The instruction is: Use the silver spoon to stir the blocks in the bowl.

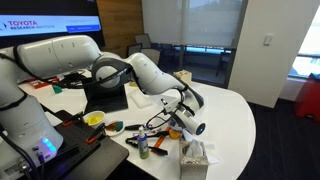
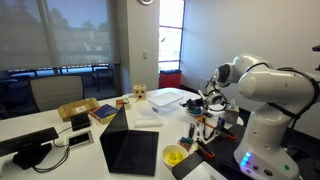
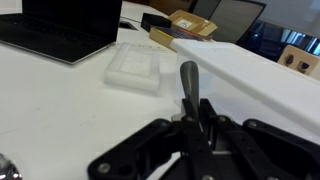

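Note:
I should swing my gripper away from the tissue box [image 1: 197, 154], turn its fingers downward at the white tabletop [image 1: 138, 113] beside the laptop and release the spoon's handle, because that spot shows bare.
My gripper [image 3: 196, 128] is shut on the silver spoon [image 3: 188, 85]. In the wrist view the spoon's grey handle sticks out between the closed black fingers, over the white table. In both exterior views the gripper [image 1: 186, 116] [image 2: 212, 100] hangs low over the cluttered part of the table, near the tissue box [image 1: 197, 154]. I can make out the blocks in both exterior views. The blocks are in a small white bowl beside the bowl of yellow pieces, near the robot base.
A white bowl [image 1: 94, 119] [image 2: 175, 155] sits near an open laptop [image 2: 130, 150] [image 3: 60, 25]. A clear plastic container [image 3: 135, 65] [image 2: 172, 98] and a cardboard box [image 3: 185, 22] lie on the white table [image 3: 60, 110]. Tools and small items crowd the table by the robot base.

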Available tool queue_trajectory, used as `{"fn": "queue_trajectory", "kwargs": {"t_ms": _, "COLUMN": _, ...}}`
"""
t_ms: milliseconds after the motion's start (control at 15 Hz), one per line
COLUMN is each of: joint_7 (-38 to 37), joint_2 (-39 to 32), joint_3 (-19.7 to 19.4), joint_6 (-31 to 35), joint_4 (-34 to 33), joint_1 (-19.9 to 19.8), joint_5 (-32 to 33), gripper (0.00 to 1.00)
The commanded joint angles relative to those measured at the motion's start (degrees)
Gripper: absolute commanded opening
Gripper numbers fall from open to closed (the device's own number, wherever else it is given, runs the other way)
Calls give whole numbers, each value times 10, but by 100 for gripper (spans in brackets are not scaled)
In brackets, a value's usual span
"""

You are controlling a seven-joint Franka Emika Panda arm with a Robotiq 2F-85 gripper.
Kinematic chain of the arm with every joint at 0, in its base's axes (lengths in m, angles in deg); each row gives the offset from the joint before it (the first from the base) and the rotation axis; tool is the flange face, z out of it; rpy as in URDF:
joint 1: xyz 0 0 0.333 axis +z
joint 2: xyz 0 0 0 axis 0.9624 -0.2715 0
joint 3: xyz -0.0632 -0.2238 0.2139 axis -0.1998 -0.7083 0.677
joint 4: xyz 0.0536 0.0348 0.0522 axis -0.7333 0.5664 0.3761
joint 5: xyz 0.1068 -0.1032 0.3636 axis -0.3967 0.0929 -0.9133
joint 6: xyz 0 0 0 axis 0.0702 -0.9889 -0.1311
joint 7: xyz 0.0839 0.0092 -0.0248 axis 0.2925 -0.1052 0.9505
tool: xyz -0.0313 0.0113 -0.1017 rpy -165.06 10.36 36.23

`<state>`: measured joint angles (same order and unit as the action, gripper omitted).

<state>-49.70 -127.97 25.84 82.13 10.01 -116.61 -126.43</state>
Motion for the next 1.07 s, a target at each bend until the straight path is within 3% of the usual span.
{"fn": "queue_trajectory", "kwargs": {"t_ms": 0, "joint_7": -34, "joint_2": -15, "joint_3": -2, "joint_6": -9, "joint_4": -21, "joint_1": -11, "joint_5": -7, "gripper": 3}}
{"fn": "queue_trajectory", "kwargs": {"t_ms": 600, "joint_7": -21, "joint_2": 12, "joint_3": -22, "joint_6": 36, "joint_4": -18, "joint_1": -22, "joint_5": 5, "gripper": 3}}
{"fn": "queue_trajectory", "kwargs": {"t_ms": 1000, "joint_7": 28, "joint_2": 109, "joint_3": -18, "joint_6": 14, "joint_4": 87, "joint_1": 9, "joint_5": 13, "gripper": 3}}
